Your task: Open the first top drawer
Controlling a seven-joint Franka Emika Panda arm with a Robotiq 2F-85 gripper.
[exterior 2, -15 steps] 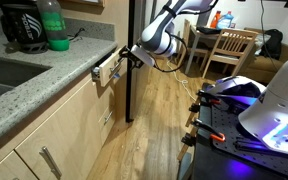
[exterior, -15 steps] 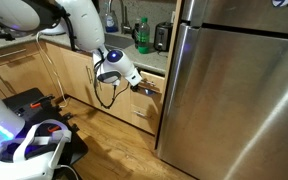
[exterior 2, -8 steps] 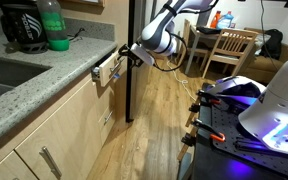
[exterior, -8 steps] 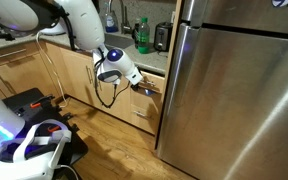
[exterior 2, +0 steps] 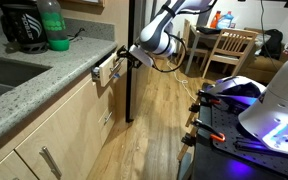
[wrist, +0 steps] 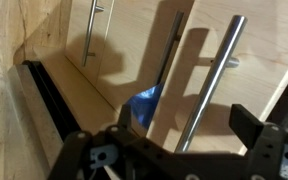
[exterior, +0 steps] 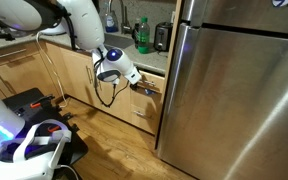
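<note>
The robot's gripper will stay at the front of the drawer and close around the metal bar handle, because that handle already runs between its spread fingers.
The first top drawer (exterior 2: 106, 70) is the narrow light-wood front under the counter, beside the fridge; it stands pulled out a little from the cabinet face. It also shows in an exterior view (exterior: 150, 88). My gripper (exterior 2: 131, 56) is right at that front, open. In the wrist view the drawer's metal bar handle (wrist: 212, 85) runs diagonally between my spread fingers (wrist: 259, 125), and my gripper (wrist: 194, 125) is not closed on it. A blue patch (wrist: 144, 100) shows in the gap behind the front.
A tall steel fridge (exterior: 234, 90) stands right next to the drawer. On the granite counter (exterior 2: 44, 85) are a green bottle (exterior 2: 52, 25) and a black appliance (exterior 2: 19, 25). Taller drawer fronts (exterior: 144, 112) lie below. Wooden chairs (exterior 2: 229, 50) stand across the wood floor.
</note>
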